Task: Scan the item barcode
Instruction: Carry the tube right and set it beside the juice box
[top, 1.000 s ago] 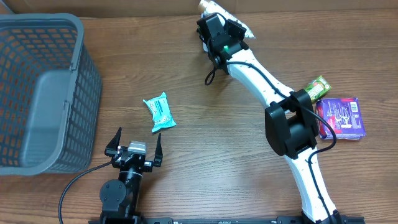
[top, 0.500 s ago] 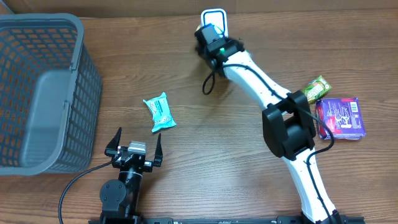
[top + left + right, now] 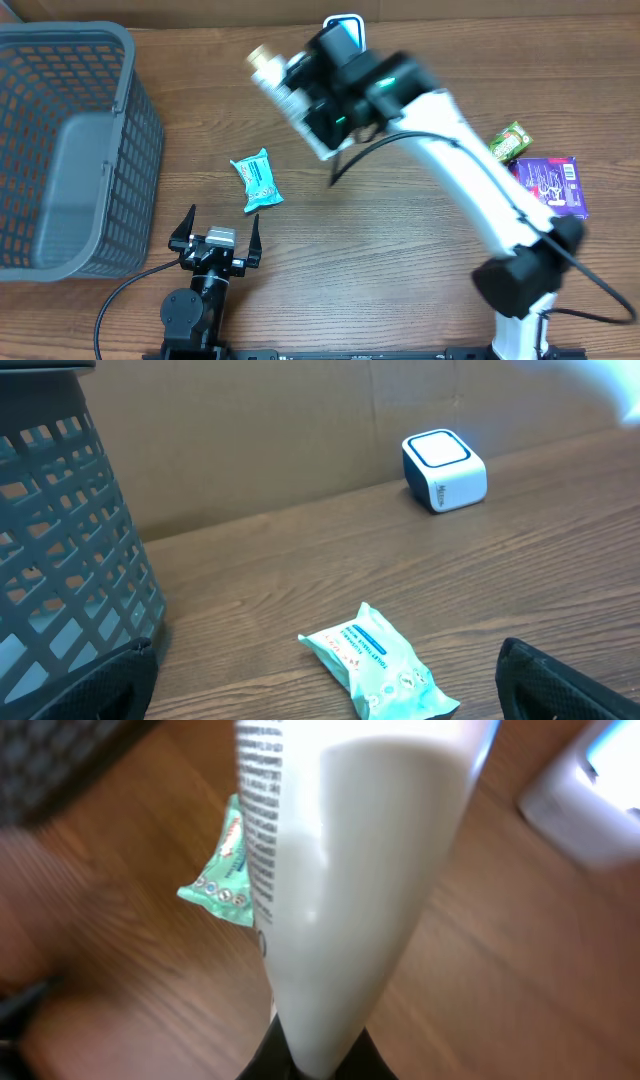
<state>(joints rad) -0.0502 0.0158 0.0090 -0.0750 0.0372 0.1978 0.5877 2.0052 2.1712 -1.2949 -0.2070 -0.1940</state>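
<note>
The robot's right gripper needs to move right in the overhead view and down to the bare tabletop (image 3: 484,128) beside the green packet, and release the tube (image 3: 287,93) there.
A white tube (image 3: 287,93) with a pale cap is blurred in mid-air over the table, left of the small white barcode scanner (image 3: 343,24). My right gripper (image 3: 322,128) is shut on the tube's flat end. In the right wrist view the tube (image 3: 350,870) fills the middle, rising from the gripper (image 3: 318,1066), and the scanner (image 3: 590,805) lies at the upper right. My left gripper (image 3: 222,218) rests open near the front edge, nothing between its fingers (image 3: 575,682). The scanner (image 3: 444,470) stands far beyond it.
A teal tissue pack (image 3: 257,180) lies just ahead of the left gripper and also shows from both wrists (image 3: 385,675) (image 3: 225,870). A grey basket (image 3: 128,60) (image 3: 60,560) fills the left. A green packet (image 3: 510,141) and purple box (image 3: 548,188) lie at the right.
The right arm has swung the tube away from the scanner, leftward and toward the table's middle, uncovering the scanner. The left arm has not moved.
</note>
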